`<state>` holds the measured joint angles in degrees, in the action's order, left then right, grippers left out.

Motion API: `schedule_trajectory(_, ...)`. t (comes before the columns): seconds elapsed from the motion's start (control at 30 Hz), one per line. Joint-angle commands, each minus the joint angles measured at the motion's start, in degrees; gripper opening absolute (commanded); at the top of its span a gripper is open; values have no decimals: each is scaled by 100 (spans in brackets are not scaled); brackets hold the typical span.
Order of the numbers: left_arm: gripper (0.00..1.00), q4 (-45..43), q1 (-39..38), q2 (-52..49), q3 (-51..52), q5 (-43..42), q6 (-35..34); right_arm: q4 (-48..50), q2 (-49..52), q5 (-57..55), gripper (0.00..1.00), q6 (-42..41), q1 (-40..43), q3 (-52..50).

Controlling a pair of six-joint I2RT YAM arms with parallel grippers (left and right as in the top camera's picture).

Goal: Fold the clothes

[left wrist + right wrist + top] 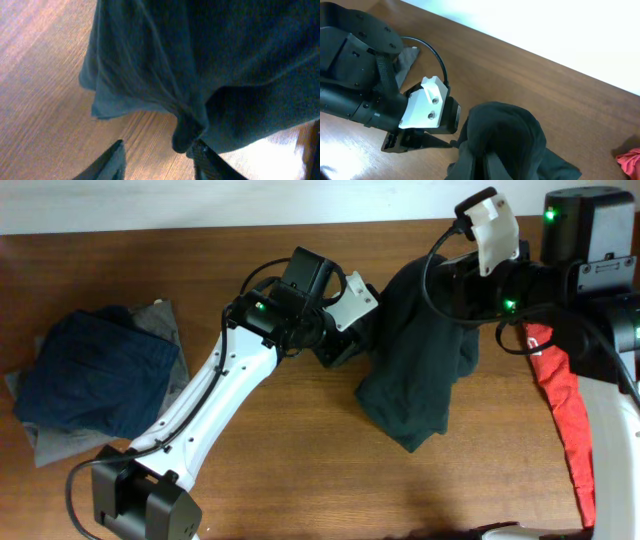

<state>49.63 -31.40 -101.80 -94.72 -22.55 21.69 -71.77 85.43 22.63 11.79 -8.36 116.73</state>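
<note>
My right gripper should move a little lower and let go of the bunched dark green fabric, because my left gripper will be holding the fabric too by then.
A large dark green shirt [415,375] hangs bunched from my right gripper [462,298], its lower end resting on the table. In the right wrist view the fabric [505,130] wraps over my right gripper [492,165], which is shut on it. My left gripper [360,338] sits at the shirt's left edge. In the left wrist view its jaws [157,162] stand apart with bare wood between them, and a fold of the shirt [187,135] touches the right fingertip [202,155]. A navy blue piece [95,370] lies folded on a grey garment [60,442] at the left.
A red shirt [565,410] lies beside the right arm at the table's right side; its corner shows in the right wrist view [630,160]. The left arm [215,395] crosses the table's middle from the front. Bare wooden table [300,450] lies between the pile and the green shirt.
</note>
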Motion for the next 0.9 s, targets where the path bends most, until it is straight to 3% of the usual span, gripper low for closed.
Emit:
schedule_trajectory(0.0,38,-79,-2,-44,17,-223,48,44,-151,140,4,20,-31,87)
schedule_trajectory(0.03,40,-85,-2,-44,17,-302,48,44,-151,140,4,20,-31,87)
schedule_trajectory(0.1,61,-92,-2,-44,17,-518,46,44,-151,140,4,20,-31,87)
schedule_trajectory(0.4,63,-122,-66,-44,17,-793,48,46,-151,140,4,20,-31,87)
schedule_trajectory(0.6,34,-251,-216,-140,17,-767,50,72,-151,387,4,0,-31,90)
schedule_trajectory(0.73,1,-302,-236,-256,17,-697,48,129,-151,415,4,0,-26,90)
schedule_trajectory(0.87,1,-295,-232,-240,-4,98,-192,125,-151,323,4,0,-26,90)
